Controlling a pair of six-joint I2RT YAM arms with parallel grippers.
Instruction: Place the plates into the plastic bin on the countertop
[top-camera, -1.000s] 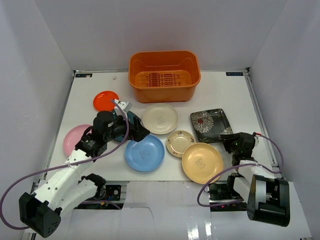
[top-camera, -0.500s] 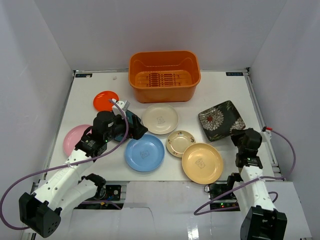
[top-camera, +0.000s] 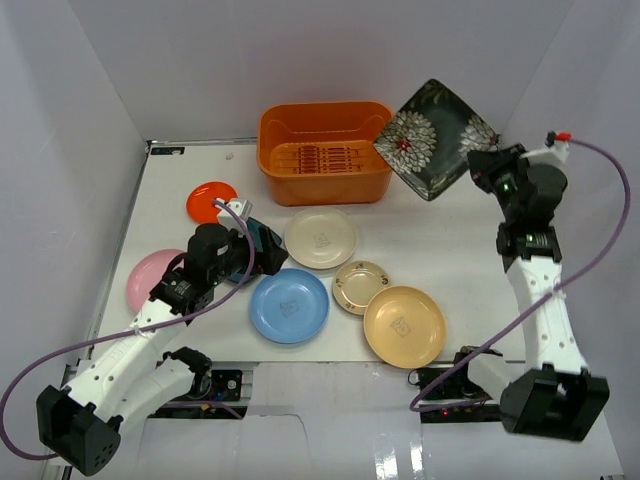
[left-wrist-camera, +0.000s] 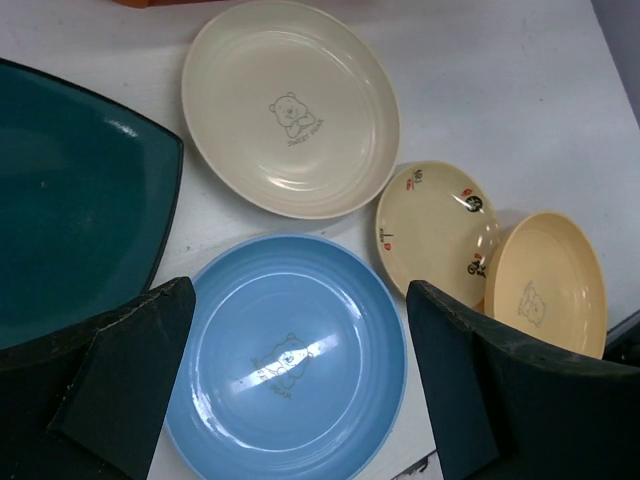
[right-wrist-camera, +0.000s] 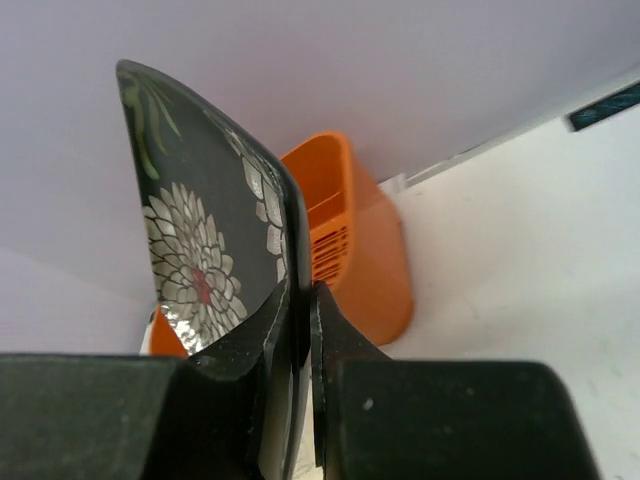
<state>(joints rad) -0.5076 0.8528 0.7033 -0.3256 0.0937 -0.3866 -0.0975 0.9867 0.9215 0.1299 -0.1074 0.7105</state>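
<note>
My right gripper will next go left in the top view, then down toward the bin's slotted bottom, as the black plate still hangs beside the bin.
My right gripper (top-camera: 487, 165) is shut on the edge of the square black flower plate (top-camera: 435, 135), holding it tilted in the air just right of the orange plastic bin (top-camera: 330, 140). In the right wrist view the fingers (right-wrist-camera: 335, 335) pinch the plate's rim (right-wrist-camera: 200, 220), with the bin (right-wrist-camera: 350, 240) behind. My left gripper (top-camera: 270, 258) hangs open over the blue plate (left-wrist-camera: 285, 360), with the teal plate (left-wrist-camera: 70, 210) at its left. On the countertop (top-camera: 440, 250) lie the cream (top-camera: 320, 238), small patterned (top-camera: 361, 286), tan-yellow (top-camera: 404, 325), orange-red (top-camera: 212, 201) and pink (top-camera: 150, 278) plates.
White walls close in the countertop on three sides. The bin stands at the back centre against the rear wall. Both arms' cables loop near the front edge.
My right arm has lifted the black flower plate off the countertop's right side and carried it up beside the bin. The left arm has barely moved.
</note>
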